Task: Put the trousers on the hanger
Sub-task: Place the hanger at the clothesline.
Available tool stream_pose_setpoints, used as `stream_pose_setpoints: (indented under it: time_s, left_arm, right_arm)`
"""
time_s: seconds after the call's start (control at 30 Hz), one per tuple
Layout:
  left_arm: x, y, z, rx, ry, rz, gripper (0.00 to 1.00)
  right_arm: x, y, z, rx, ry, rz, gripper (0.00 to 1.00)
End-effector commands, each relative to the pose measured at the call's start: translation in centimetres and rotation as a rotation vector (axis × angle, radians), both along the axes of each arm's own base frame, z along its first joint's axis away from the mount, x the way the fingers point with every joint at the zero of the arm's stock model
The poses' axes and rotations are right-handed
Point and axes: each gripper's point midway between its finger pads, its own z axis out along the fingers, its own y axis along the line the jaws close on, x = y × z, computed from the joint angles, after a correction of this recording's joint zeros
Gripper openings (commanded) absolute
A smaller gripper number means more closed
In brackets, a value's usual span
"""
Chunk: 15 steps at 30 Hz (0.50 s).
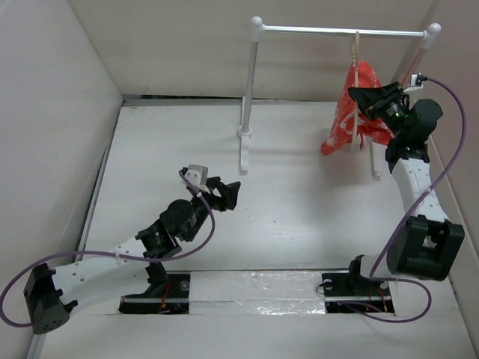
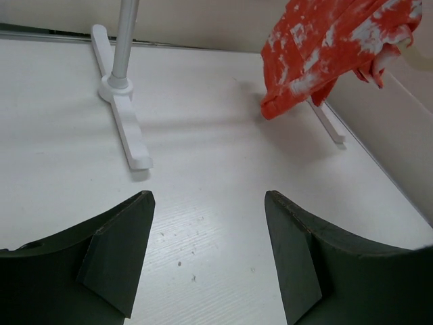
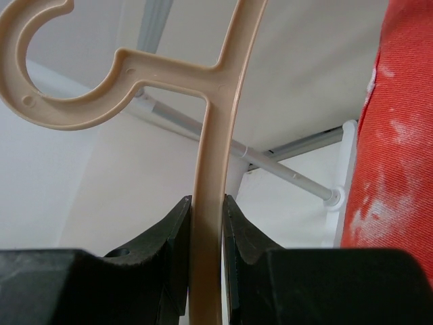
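My right gripper moves away from my base next, the first move to get the hanger's hook over the white bar (image 1: 356, 32) (image 3: 156, 15).
The red-orange trousers (image 1: 346, 116) hang bunched at the right end of the white rail, draped off the pale beige hanger (image 1: 357, 51). My right gripper (image 1: 365, 101) is raised beside them and shut on the hanger. In the right wrist view the jaws clamp one of the hanger's arms, to the side of its hook, with the trousers (image 3: 399, 135) at the right edge. Low over the table's middle-left, my left gripper (image 1: 228, 193) is open and empty. Its wrist view shows the fingers (image 2: 122, 237) spread over bare table and the trousers (image 2: 325, 54) far ahead at the upper right.
The white tubular rail (image 1: 344, 31) stands on two posts at the back, its left post and foot (image 1: 244, 134) ahead of my left gripper. Walls enclose the table on the left, back and right. The right arm's purple cable loops near the right wall.
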Motion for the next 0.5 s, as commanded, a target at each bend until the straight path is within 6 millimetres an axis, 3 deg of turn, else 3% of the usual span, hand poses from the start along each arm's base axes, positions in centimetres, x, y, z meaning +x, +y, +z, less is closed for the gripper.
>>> stream_pose_setpoints:
  time_s: [0.0, 0.2, 0.47]
  left_arm:
    - [0.1, -0.5, 1.4, -0.021, -0.041, -0.015, 0.63]
    - [0.1, -0.6, 1.2, -0.018, -0.038, -0.019, 0.63]
    - [0.5, -0.7, 0.8, 0.003, -0.023, -0.001, 0.63]
  right_arm:
    - [-2.4, 0.8, 9.1, -0.087, -0.326, 0.05, 0.0]
    - [-0.6, -1.6, 9.6, -0.037, -0.332, 0.038, 0.0]
    - [3.6, -4.0, 9.4, 0.001, -0.303, 0.025, 0.0]
